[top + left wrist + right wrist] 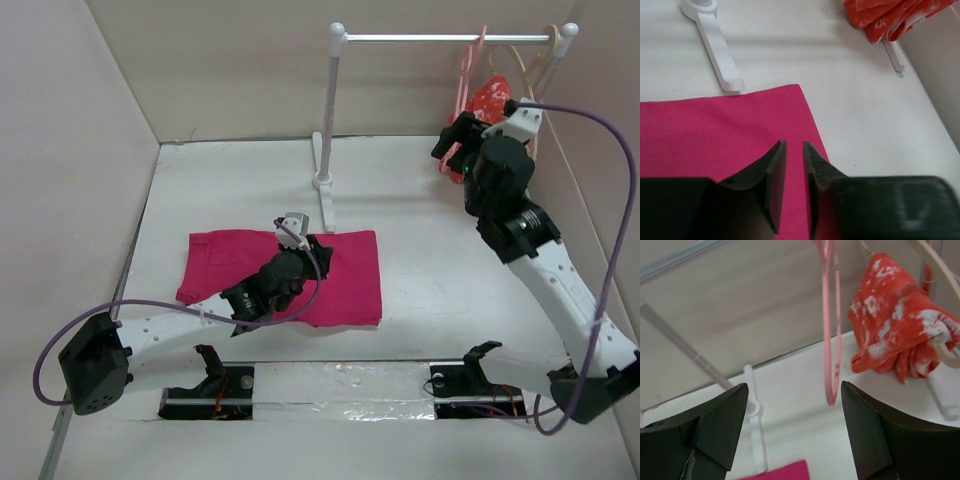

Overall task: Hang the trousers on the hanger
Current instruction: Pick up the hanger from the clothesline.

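Note:
Next, my right gripper eases outward and to the right in the wrist view around the pink hanger's lower bend (pixel 444 167) (pixel 831 394), because it hangs ahead, near one finger.
The magenta trousers (pixel 345 280) lie folded flat on the table in front of the rack. My left gripper (pixel 316 250) hovers low over them, near their right edge (pixel 715 135); its jaws (pixel 794 150) are a narrow gap apart and hold nothing. The thin pink hanger (pixel 463 75) hangs from the rail at the back right. My right gripper (pixel 452 148) is raised beside it, wide open (pixel 793 385). The hanger's lower bend (pixel 830 390) hangs just ahead of the gap, close to the right finger (pixel 865 430), not gripped.
A white rack (pixel 328 130) with a metal rail stands at the back; its foot (pixel 715 45) lies just beyond the trousers. A red-orange patterned garment (pixel 492 100) hangs on a beige hanger (pixel 540 55) right of the pink one (pixel 895 325). Walls close in on the sides.

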Motion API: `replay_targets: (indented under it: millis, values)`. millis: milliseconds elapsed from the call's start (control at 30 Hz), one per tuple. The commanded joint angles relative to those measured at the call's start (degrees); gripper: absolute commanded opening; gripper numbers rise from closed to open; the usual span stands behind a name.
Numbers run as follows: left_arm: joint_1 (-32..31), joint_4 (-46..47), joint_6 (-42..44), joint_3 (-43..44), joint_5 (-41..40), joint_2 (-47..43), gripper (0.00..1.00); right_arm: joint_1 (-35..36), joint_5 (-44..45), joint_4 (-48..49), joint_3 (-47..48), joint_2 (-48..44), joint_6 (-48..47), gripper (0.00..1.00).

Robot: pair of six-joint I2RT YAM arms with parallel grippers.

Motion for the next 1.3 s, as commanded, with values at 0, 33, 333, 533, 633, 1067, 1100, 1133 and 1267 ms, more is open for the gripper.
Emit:
replay_targets:
  millis: [0, 33, 333, 533, 633, 1067, 1100, 1133, 1267]
  values:
    - [-0.06, 2.22, 2.29, -0.41, 0.13, -2.65, 0.19, -5.21, 0.40, -1.44, 4.24, 6.32, -4.81, 0.81]
    - [-0.06, 2.40, 2.29, -0.67, 0.31, -3.43, 0.22, -6.44, -1.61, -1.87, 6.33, 9.47, -4.55, 0.81]
    - [-0.06, 3.27, 2.12, -1.46, 0.13, -4.15, 0.27, -17.25, -12.34, 1.02, 6.27, 16.88, -2.87, 0.59]
    - [-0.06, 3.36, 1.68, -1.20, 0.92, -3.09, 0.27, -19.55, -19.38, 3.12, 5.57, 17.68, -4.81, 0.13]
    - [-0.06, 3.36, 1.59, -1.20, 0.83, -2.74, 0.28, -19.55, -20.62, 4.01, 5.83, 16.80, -6.30, 0.00]
    - [-0.06, 3.80, 1.15, -1.02, 0.83, -1.77, 0.49, -19.46, -21.06, 7.26, -1.10, 7.58, -8.15, 0.00]
    - [-0.06, 3.72, 1.15, -0.94, 0.83, -1.60, 0.50, -19.46, -21.32, 7.26, -2.94, 6.53, -7.89, 0.00]
    - [-0.06, 3.80, 1.15, -0.93, 0.83, -1.59, 0.50, -18.94, -21.32, 7.18, -3.92, 6.08, -7.71, 0.00]
    - [-0.06, 3.63, 1.06, -0.76, 1.01, -1.51, 0.51, -17.10, -22.81, 5.95, -10.50, 2.66, -6.22, 0.00]
